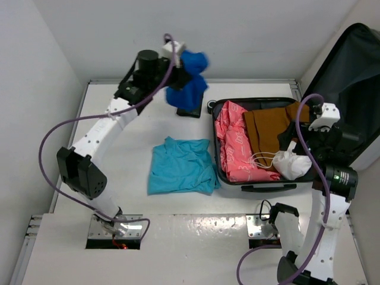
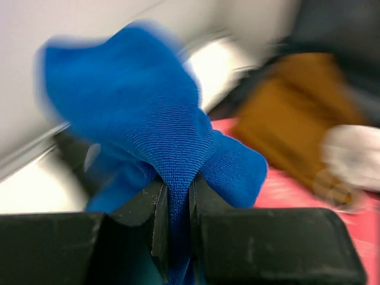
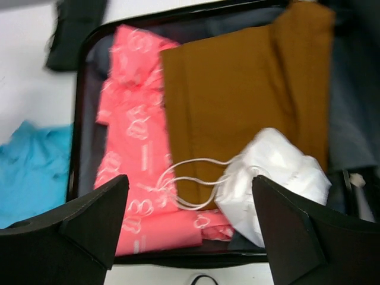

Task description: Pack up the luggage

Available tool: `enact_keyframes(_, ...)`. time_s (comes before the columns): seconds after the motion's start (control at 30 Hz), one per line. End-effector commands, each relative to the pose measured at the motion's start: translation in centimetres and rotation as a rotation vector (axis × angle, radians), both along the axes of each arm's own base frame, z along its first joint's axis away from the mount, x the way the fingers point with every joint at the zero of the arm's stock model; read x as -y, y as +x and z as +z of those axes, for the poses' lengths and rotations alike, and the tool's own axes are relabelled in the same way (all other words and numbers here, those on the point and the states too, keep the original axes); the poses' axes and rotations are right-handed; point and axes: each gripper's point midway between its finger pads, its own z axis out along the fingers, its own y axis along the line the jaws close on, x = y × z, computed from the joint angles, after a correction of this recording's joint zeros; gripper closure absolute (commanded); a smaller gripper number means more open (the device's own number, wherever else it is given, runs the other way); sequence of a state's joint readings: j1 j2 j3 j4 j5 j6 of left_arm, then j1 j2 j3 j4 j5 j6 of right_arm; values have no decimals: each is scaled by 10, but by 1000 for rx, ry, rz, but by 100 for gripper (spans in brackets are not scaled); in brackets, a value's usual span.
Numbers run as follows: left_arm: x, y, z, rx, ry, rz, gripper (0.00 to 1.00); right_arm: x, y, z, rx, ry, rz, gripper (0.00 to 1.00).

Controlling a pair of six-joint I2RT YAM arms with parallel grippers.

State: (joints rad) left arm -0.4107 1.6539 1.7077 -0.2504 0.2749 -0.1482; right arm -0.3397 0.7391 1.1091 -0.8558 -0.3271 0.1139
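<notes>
My left gripper will swing down over the pink cloth (image 1: pixel 233 148) to release the blue cloth's fold, as the luggage (image 1: pixel 261 187) is to its lower right in the top view.
The luggage (image 1: pixel 261 187) lies open on the table's right side, its lid (image 1: pixel 350 77) standing up at its right. Inside are a pink cloth (image 1: pixel 233 148), a brown cloth (image 1: pixel 270 127) and a white drawstring bag (image 1: pixel 292 164). My left gripper (image 2: pixel 177 190) is shut on a fold of a blue cloth (image 2: pixel 148 113), which hangs lifted above the table's back edge (image 1: pixel 187 83), left of the luggage. My right gripper (image 3: pixel 190 178) hovers open over the luggage's near end, with the white bag (image 3: pixel 273 178) and its strings between and below the fingers, apart from them.
A teal shirt (image 1: pixel 181 166) lies flat on the table left of the luggage. A black cloth (image 1: pixel 190 111) rests under the hanging blue one, by the luggage's far left corner. White walls close in the table on three sides.
</notes>
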Motion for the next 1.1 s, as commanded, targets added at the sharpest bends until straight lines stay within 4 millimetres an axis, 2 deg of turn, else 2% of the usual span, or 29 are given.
enact_keyframes(0.0, 75, -41, 18, 13, -49, -219, 90, 34, 6, 19, 66, -11, -219, 16)
enact_keyframes(0.03, 93, -42, 10, -10, -60, -255, 90, 40, 5, 25, 84, -8, -259, 16)
enact_keyframes(0.1, 123, -51, 11, -28, -104, -326, 90, 47, 4, 32, 112, 4, -306, 16)
enact_keyframes(0.13, 145, -65, 17, -24, -124, -389, 90, 50, 4, 35, 123, 7, -321, 16)
enact_keyframes(0.17, 158, -69, 11, -41, -125, -409, 90, 51, 4, 38, 132, 6, -326, 16)
enact_keyframes(0.2, 175, -68, -6, -71, -121, -427, 90, 51, 5, 34, 114, 10, -325, 16)
enact_keyframes(0.23, 194, -82, -8, -77, -120, -475, 90, 51, 6, 33, 107, 11, -321, 16)
enact_keyframes(0.27, 204, -87, -20, -104, -114, -489, 90, 51, 6, 32, 104, 10, -317, 16)
enact_keyframes(0.3, 212, -87, -28, -114, -106, -492, 90, 52, 8, 28, 90, 3, -311, 16)
enact_keyframes(0.37, 226, -85, -64, -184, -82, -478, 90, 49, 10, 25, 78, 10, -288, 16)
enact_keyframes(0.4, 229, -83, -77, -216, -78, -472, 90, 49, 11, 24, 74, 10, -282, 16)
enact_keyframes(0.43, 231, -75, -101, -276, -74, -451, 90, 46, 13, 23, 66, 14, -261, 16)
enact_keyframes(0.5, 233, -67, -126, -320, -67, -450, 90, 45, 15, 21, 53, 21, -249, 16)
enact_keyframes(0.53, 237, -65, -131, -329, -75, -456, 86, 45, 16, 20, 49, 22, -247, 16)
enact_keyframes(0.57, 236, -57, -149, -350, -64, -444, 83, 43, 17, 20, 47, 28, -233, 16)
enact_keyframes(0.63, 238, -48, -160, -350, -56, -414, 71, 41, 21, 18, 42, 53, -227, 16)
enact_keyframes(0.73, 229, -17, -155, -267, -27, -308, 50, 38, 24, 15, 34, 57, -201, 16)
enact_keyframes(0.77, 219, -1, -153, -229, 3, -211, 35, 37, 24, 13, 29, 60, -196, 16)
enact_keyframes(0.83, 203, 11, -120, -134, 6, -147, 17, 36, 25, 13, 26, 63, -185, 16)
enact_keyframes(0.87, 189, 21, -106, -82, 28, -104, 2, 35, 25, 13, 22, 67, -180, 16)
enact_keyframes(0.9, 186, 20, -91, -46, 30, -109, 0, 32, 23, 13, 22, 72, -171, 16)
enact_keyframes(0.93, 173, 17, -54, 15, 9, -95, 0, 31, 23, 14, 26, 75, -164, 15)
enact_keyframes(0.97, 166, 12, -41, 55, 37, -103, 0, 30, 23, 14, 23, 76, -160, 15)
enact_keyframes(1.03, 146, -3, -39, 48, 100, -120, 0, 27, 22, 16, 23, 80, -147, 15)
enact_keyframes(1.07, 130, -21, -7, 111, 113, -137, 0, 26, 22, 19, 31, 77, -138, 15)
